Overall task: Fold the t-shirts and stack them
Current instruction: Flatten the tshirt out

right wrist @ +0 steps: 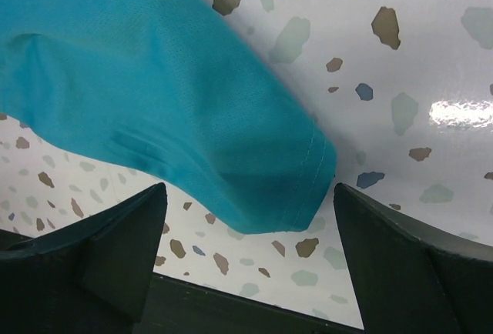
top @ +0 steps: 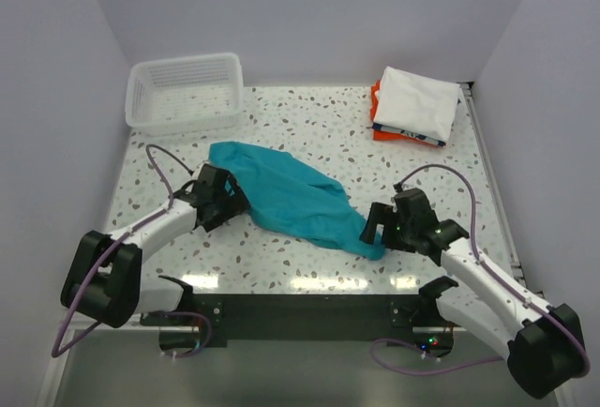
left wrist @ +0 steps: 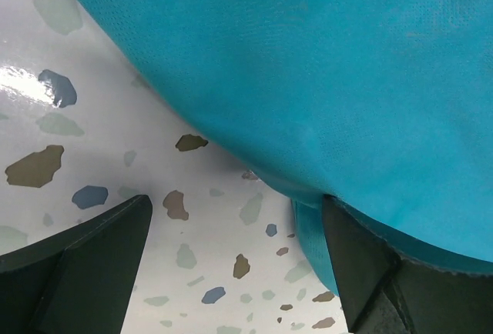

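Note:
The right gripper moves down onto the hemmed sleeve end of the teal t-shirt next, since that narrow end already lies lined up between its open fingers.
The teal t-shirt (top: 286,194) lies crumpled in a long diagonal band across the middle of the table. My left gripper (top: 228,203) is open at its near left edge; in the left wrist view (left wrist: 235,218) the cloth (left wrist: 323,80) lies beneath the right finger (left wrist: 362,265), with bare table between the jaws. My right gripper (top: 375,227) is open at the shirt's near right end; in the right wrist view (right wrist: 250,199) a hemmed sleeve end (right wrist: 254,157) hangs between the fingers. A folded stack with the white t-shirt (top: 417,102) on top, orange (top: 375,112) and dark edges below, sits at the far right.
A white slatted plastic basket (top: 185,91) stands at the far left corner. The speckled table (top: 309,116) is walled on the back and both sides. A black mounting bar (top: 300,309) runs along the near edge between the arm bases.

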